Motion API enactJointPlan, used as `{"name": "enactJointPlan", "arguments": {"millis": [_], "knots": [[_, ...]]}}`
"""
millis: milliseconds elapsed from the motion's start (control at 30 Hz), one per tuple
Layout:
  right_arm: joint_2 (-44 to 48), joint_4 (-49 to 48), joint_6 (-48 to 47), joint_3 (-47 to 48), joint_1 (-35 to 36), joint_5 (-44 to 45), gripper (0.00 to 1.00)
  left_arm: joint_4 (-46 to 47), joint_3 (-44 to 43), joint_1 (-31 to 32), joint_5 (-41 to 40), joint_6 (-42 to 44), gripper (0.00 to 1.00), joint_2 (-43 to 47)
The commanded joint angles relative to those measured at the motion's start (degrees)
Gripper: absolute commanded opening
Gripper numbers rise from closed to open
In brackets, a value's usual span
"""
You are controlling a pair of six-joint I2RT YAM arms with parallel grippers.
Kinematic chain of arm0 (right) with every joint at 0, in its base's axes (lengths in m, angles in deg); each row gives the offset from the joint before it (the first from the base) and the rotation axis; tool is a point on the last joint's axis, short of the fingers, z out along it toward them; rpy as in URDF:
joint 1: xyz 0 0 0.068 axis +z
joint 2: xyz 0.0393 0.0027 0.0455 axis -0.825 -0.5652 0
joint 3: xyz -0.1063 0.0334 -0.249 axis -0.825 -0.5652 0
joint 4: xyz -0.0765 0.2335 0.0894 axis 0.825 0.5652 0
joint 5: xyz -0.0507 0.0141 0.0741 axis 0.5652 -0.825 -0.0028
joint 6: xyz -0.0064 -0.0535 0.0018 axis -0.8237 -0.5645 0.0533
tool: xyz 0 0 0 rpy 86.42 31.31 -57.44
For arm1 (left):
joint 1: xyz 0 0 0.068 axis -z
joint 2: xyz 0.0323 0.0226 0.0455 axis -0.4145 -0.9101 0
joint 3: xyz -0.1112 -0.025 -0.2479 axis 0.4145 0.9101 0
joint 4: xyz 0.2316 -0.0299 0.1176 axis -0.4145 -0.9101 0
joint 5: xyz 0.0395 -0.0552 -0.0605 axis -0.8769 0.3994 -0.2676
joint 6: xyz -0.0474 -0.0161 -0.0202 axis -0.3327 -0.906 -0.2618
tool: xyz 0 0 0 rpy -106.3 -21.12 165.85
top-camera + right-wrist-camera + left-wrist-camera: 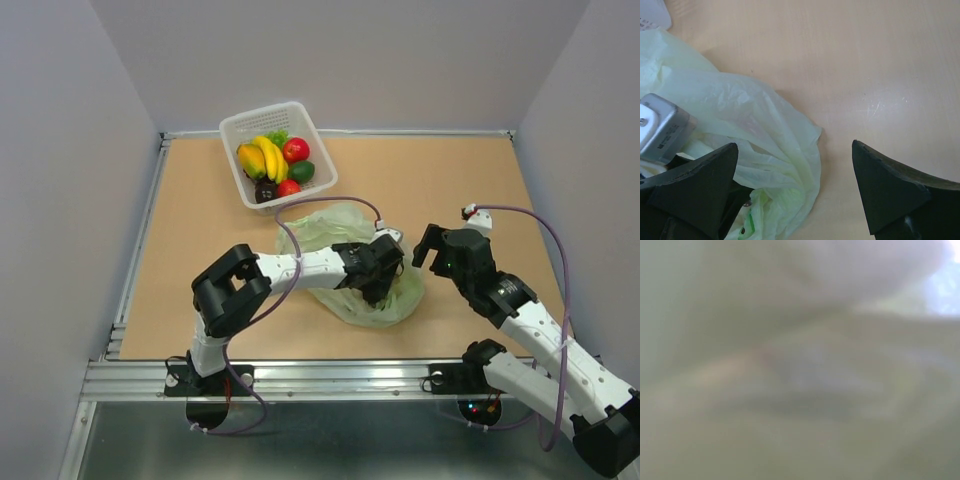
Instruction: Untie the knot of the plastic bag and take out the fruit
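Observation:
My left gripper will lift outward, left in the top view, over the white basket to release the fruit next.
The pale green plastic bag [340,232] lies crumpled on the table's middle. My left gripper [383,280] is pushed down into its folds at the right side. The left wrist view shows only blurred green plastic bag [800,360], so its jaws are hidden. I cannot make out the knot. Just right of the bag [740,110], my right gripper [432,255] [794,144] hangs open and touches nothing. The fruit lies in the white basket [300,118]: two red ones [295,150], a green one [302,171], a yellow-orange one [250,158] and a dark one [266,191].
A yellow banana [270,155] also lies in the basket at the back left. The left arm's grey camera box [662,127] shows above the bag in the right wrist view. A purple cable [320,203] loops over the bag. Bare wood lies right of the bag.

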Motion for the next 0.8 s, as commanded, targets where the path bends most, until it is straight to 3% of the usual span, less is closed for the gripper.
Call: {"name": "enactJointPlan", "arguments": {"millis": [0, 200, 367, 567, 767], "knots": [[0.06, -0.70, 0.69, -0.85, -0.40, 1.43, 1.00, -1.95, -4.16, 0.21, -1.08, 0.55, 0.40, 8.97], [-0.29, -0.70, 0.25, -0.06, -0.32, 2.40, 1.00, -8.10, -16.19, -0.57, -4.68, 6.09, 0.40, 14.96], [-0.73, -0.70, 0.33, 0.30, -0.32, 1.96, 1.00, -9.87, -26.47, -5.49, -4.69, 9.43, 0.40, 17.42], [-0.55, -0.70, 0.24, 0.38, -0.32, 0.21, 1.00, -9.43, -31.41, -21.56, -3.55, 12.07, 0.41, 18.31], [-0.38, -0.79, 1.21, 0.47, -0.40, -2.34, 1.00, -7.59, -34.66, -35.01, -2.68, 15.06, 0.46, 11.99]]}}
